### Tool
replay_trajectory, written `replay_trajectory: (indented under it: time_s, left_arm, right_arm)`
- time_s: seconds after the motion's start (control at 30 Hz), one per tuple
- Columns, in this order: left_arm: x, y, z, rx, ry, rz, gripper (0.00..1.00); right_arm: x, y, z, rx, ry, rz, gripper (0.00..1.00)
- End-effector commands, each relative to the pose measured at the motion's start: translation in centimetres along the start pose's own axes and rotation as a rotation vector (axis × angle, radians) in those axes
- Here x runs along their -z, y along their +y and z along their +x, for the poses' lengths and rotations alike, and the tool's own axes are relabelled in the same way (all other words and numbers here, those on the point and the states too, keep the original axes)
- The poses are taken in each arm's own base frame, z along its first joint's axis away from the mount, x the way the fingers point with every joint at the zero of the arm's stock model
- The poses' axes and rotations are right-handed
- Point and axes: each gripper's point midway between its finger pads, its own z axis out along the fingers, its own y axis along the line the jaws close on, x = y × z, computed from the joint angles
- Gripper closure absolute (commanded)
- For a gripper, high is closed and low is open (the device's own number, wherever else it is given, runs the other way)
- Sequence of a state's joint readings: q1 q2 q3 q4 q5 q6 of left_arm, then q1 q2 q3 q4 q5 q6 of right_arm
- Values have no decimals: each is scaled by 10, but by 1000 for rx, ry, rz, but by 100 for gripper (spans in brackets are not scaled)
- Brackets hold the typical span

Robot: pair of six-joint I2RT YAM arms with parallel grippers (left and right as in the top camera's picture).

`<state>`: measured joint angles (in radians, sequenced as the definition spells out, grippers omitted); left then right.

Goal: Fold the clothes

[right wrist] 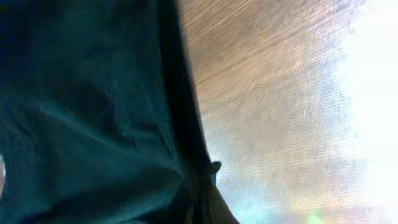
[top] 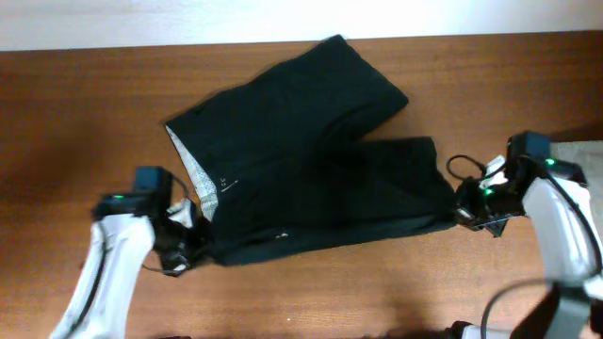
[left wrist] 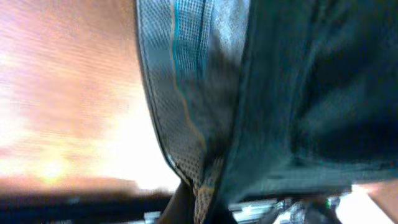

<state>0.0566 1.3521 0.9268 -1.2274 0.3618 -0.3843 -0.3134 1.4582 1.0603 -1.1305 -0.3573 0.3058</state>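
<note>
Both legs lie spread apart. I will next carry the leg hem in my right gripper outward over the far leg's corner (top: 397, 100) and let go of it.
The clothes (top: 311, 179), a large black shorts-like garment, lie spread on the wooden table, with a light grey lining strip (top: 193, 169) along the left edge. My left gripper (top: 193, 240) is at the garment's front-left corner, shut on the waistband; the left wrist view shows grey mesh lining (left wrist: 186, 93) and black fabric (left wrist: 311, 93) running into the jaws. My right gripper (top: 459, 209) is at the right edge, shut on the leg hem; the right wrist view shows black fabric (right wrist: 93, 112) pinched at the bottom.
The brown wooden table (top: 75, 122) extends around the garment. A light grey cloth (top: 582, 153) lies at the far right edge behind my right arm. A white wall strip runs along the back edge.
</note>
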Motion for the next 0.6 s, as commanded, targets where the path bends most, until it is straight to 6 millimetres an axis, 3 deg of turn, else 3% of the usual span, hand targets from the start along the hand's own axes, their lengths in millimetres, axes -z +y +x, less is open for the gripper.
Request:
replay_trajectory:
  time_s: [0.0, 0.07, 0.1, 0.17, 0.23, 0.27, 0.37, 0.47, 0.57]
  left_arm:
    - [83, 22, -7, -42, -311, -172, 99]
    - [111, 24, 12, -55, -396, -171, 100]
    - [119, 30, 23, -46, -417, -190, 100]
    - [125, 46, 39, -9, -420, -252, 100]
    - [126, 46, 36, -2, -431, -253, 99]
    - [126, 43, 30, -4, -442, -248, 99]
    - [111, 31, 4, -2, -374, -227, 100]
    - [84, 26, -24, 14, -266, -247, 100]
    - [66, 39, -51, 36, -230, -352, 99]
  right_arm:
    - [66, 3, -6, 25, -211, 56, 96]
    - [101, 11, 3, 27, -299, 44, 96]
    - [127, 20, 7, 47, -363, 22, 96]
    - [159, 32, 9, 68, -442, -6, 96]
    - [176, 43, -5, 42, -523, -50, 96]
    - [175, 46, -15, 47, -536, -56, 96]
    - [143, 71, -61, 89, -487, -100, 96]
    - [79, 101, -101, 158, -391, -103, 96]
    - [17, 147, -133, 254, -342, -216, 96]
